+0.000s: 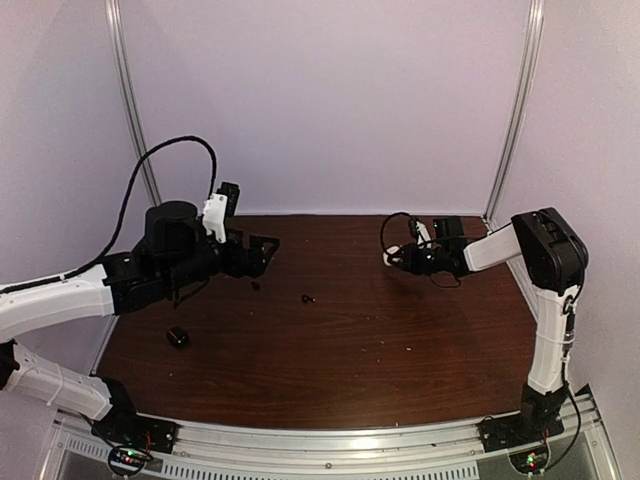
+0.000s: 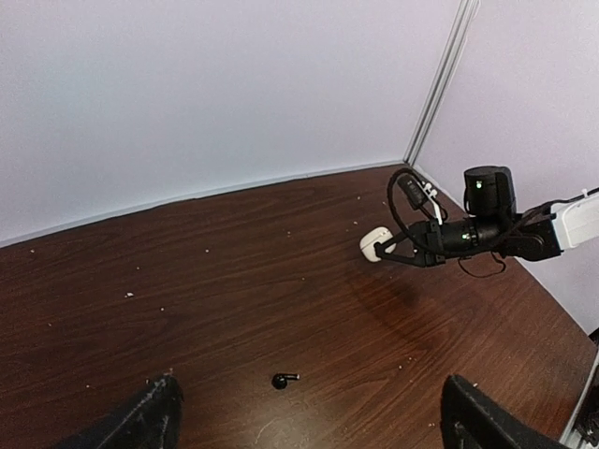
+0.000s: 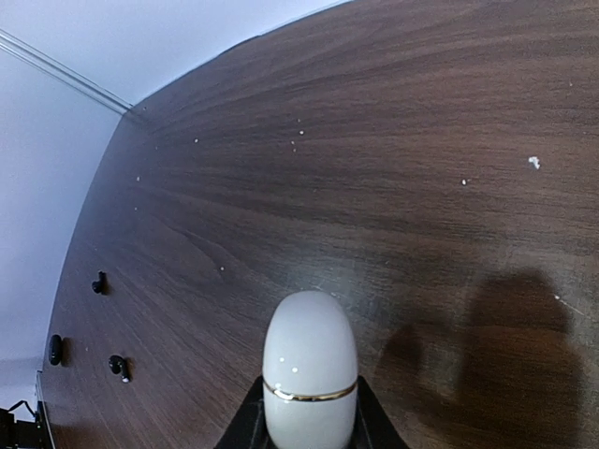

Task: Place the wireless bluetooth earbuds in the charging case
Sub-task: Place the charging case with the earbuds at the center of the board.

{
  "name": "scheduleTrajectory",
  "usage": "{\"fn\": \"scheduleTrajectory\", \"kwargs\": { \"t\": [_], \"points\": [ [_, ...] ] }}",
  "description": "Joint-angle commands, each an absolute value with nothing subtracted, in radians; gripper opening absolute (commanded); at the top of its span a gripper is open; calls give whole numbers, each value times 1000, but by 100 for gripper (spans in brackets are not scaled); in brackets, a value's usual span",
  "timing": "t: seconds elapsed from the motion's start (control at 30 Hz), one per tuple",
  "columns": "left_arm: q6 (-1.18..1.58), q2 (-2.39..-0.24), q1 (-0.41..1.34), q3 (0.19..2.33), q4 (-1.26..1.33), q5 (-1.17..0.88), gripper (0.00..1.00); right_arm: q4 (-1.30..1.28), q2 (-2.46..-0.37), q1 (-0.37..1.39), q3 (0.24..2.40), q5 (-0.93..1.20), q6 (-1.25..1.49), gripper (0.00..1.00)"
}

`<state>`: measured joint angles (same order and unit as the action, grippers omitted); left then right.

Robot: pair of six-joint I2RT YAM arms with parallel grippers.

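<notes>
My left gripper moves back and down onto the black rounded object (image 1: 177, 337) next, which lies below it toward my base. Its fingers point level, so they now tilt down.
My right gripper (image 1: 402, 257) is shut on a closed white egg-shaped charging case (image 3: 310, 351) with a gold seam and holds it just above the table at the back right. The case also shows in the top view (image 1: 391, 257) and the left wrist view (image 2: 374, 245). One black earbud (image 1: 307, 298) lies mid-table; in the left wrist view it (image 2: 284, 380) lies ahead of my open, empty left gripper (image 2: 314, 421), which hovers at the back left (image 1: 262, 250). A second small black earbud (image 1: 255, 287) lies under the left gripper. The white earbuds are out of view.
A small black rounded object (image 1: 178, 337) lies on the left side of the dark wooden table (image 1: 400, 360). The right wrist view shows three small black things far off (image 3: 98, 282), (image 3: 119, 366), (image 3: 55, 349). White walls close in the back and sides.
</notes>
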<state>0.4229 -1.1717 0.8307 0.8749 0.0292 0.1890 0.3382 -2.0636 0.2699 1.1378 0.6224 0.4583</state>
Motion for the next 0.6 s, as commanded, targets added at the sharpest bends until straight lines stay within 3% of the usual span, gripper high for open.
{"fn": "scheduleTrajectory", "kwargs": {
  "t": [0.0, 0.1, 0.3, 0.57],
  "points": [
    [443, -1147, 822, 853, 79, 220, 98, 287, -2096, 257, 1197, 630, 425, 14],
    [452, -1143, 821, 836, 90, 206, 98, 271, -2114, 250, 1205, 613, 418, 17],
    [463, -1151, 820, 851, 52, 212, 98, 258, -2120, 246, 1194, 571, 411, 39],
    [517, -1121, 821, 897, -86, 295, 98, 212, -2084, 219, 1183, 494, 374, 51]
  ]
}}
